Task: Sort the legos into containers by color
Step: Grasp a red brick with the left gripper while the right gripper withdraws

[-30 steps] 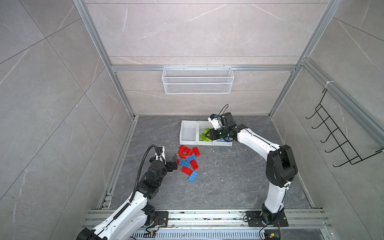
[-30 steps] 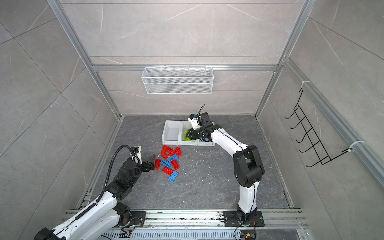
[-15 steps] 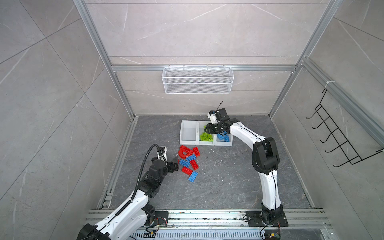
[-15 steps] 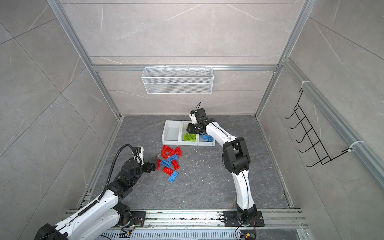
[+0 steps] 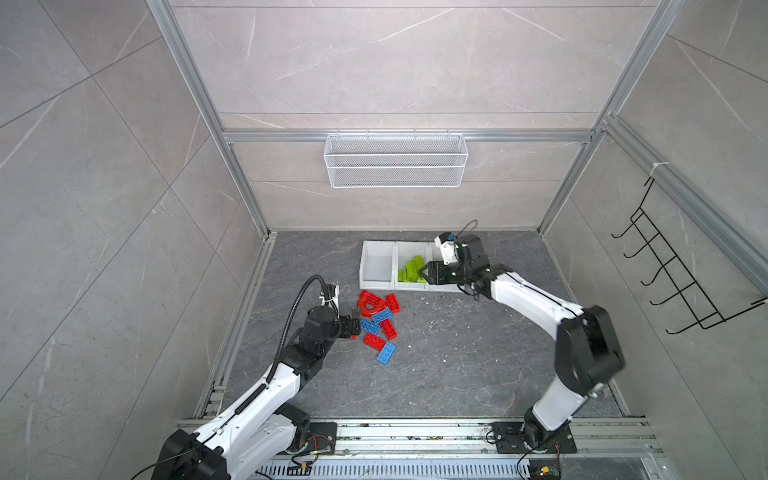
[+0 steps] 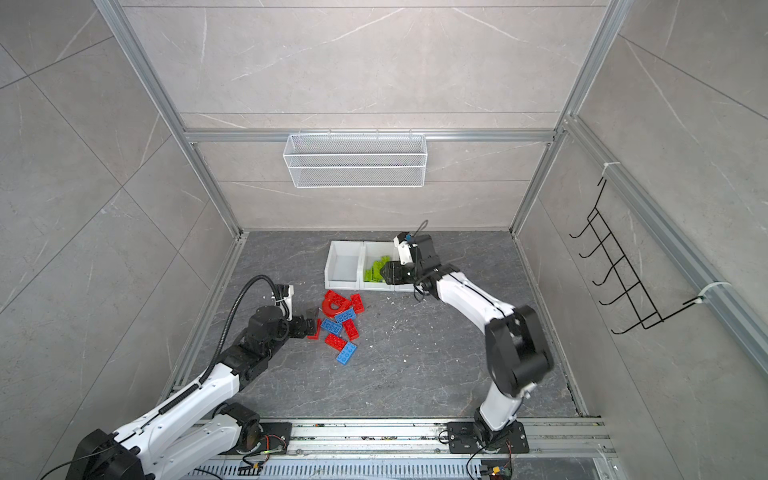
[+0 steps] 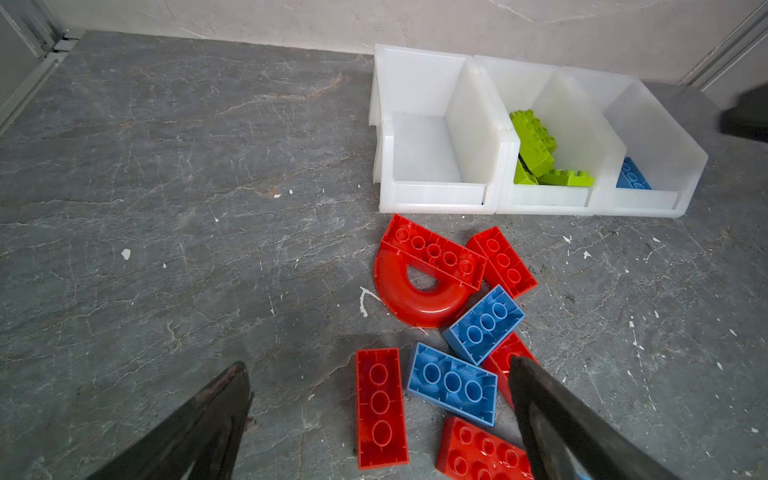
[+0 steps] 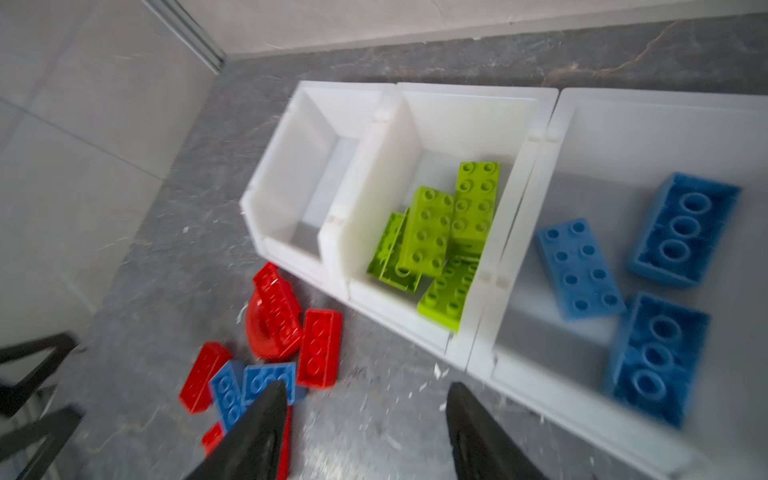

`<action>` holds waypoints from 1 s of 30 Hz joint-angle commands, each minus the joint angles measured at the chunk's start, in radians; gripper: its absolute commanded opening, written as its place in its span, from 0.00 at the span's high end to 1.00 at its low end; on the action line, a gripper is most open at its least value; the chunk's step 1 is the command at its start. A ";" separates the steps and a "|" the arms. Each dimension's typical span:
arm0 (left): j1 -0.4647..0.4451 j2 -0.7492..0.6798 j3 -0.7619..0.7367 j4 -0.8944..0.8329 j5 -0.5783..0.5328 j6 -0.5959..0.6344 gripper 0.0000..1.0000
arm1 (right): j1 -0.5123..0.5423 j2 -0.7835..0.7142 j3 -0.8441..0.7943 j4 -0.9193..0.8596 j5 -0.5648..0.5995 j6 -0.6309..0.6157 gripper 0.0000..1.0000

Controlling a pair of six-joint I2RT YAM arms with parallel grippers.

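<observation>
The upside-down red brick is below my left gripper's open fingers. My left gripper will tip downward next and lower them around the long sides of the upside-down red brick (image 6: 315, 328) (image 7: 380, 415).
Three joined white containers (image 5: 376, 286) stand at the back of the floor. The left one (image 8: 291, 166) is empty, the middle one holds lime green legos (image 8: 432, 232), and the right one holds blue legos (image 8: 577, 268). Red and blue legos (image 5: 380, 328) lie loose in front, among them a red arch (image 7: 419, 299). My left gripper (image 7: 378, 362) is open, low at the pile's left edge, over an upside-down red brick (image 7: 380, 415); in both top views it (image 6: 311, 322) holds nothing. My right gripper (image 8: 368, 385) is open and empty, above the containers' front lip (image 5: 424, 272).
A white wire mesh basket (image 5: 395, 160) hangs on the back wall. A black hook rack (image 5: 681, 274) is on the right wall. Aluminium frame posts stand at the corners and a rail (image 5: 415, 432) runs along the front. White flecks dot the grey floor.
My right gripper's jaws have spread apart by the containers, and that arm's elbow has swung out to the right. The left gripper has barely moved beside the pile.
</observation>
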 commanded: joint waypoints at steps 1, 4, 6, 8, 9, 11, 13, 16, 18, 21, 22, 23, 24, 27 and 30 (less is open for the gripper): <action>0.006 0.051 0.132 -0.248 0.047 -0.003 0.04 | 0.000 -0.186 -0.214 0.315 -0.044 0.095 0.36; 0.004 0.090 0.163 -0.347 0.095 -0.033 0.09 | 0.000 -0.297 -0.376 0.426 -0.056 0.141 0.35; 0.004 0.109 0.151 -0.367 0.127 -0.069 0.10 | 0.000 -0.326 -0.465 0.529 -0.080 0.170 0.35; 0.004 0.129 0.143 -0.379 0.151 -0.091 0.11 | -0.001 -0.329 -0.508 0.572 -0.097 0.177 0.35; 0.004 0.142 0.146 -0.399 0.153 -0.102 0.11 | -0.001 -0.327 -0.534 0.612 -0.091 0.203 0.35; 0.004 0.163 0.156 -0.439 0.165 -0.131 0.11 | 0.000 -0.316 -0.575 0.714 -0.112 0.222 0.35; 0.002 0.190 0.166 -0.470 0.194 -0.161 0.12 | -0.001 -0.298 -0.582 0.725 -0.122 0.229 0.35; 0.003 0.228 0.164 -0.472 0.195 -0.181 0.13 | 0.000 -0.277 -0.602 0.769 -0.167 0.261 0.35; 0.002 0.255 0.164 -0.474 0.153 -0.186 0.13 | 0.000 -0.276 -0.622 0.809 -0.187 0.279 0.35; 0.003 0.306 0.176 -0.467 0.121 -0.181 0.13 | 0.000 -0.285 -0.640 0.807 -0.189 0.277 0.35; 0.002 0.327 0.190 -0.474 0.106 -0.180 0.14 | -0.001 -0.287 -0.642 0.810 -0.189 0.276 0.35; 0.002 0.350 0.202 -0.477 0.097 -0.177 0.15 | 0.000 -0.290 -0.645 0.810 -0.188 0.276 0.35; 0.003 0.369 0.208 -0.469 0.094 -0.175 0.16 | 0.000 -0.291 -0.645 0.811 -0.188 0.275 0.34; 0.001 0.409 0.231 -0.462 0.090 -0.160 0.20 | 0.000 -0.290 -0.649 0.812 -0.192 0.272 0.34; 0.001 0.426 0.246 -0.457 0.086 -0.149 0.26 | 0.000 -0.287 -0.652 0.824 -0.196 0.273 0.34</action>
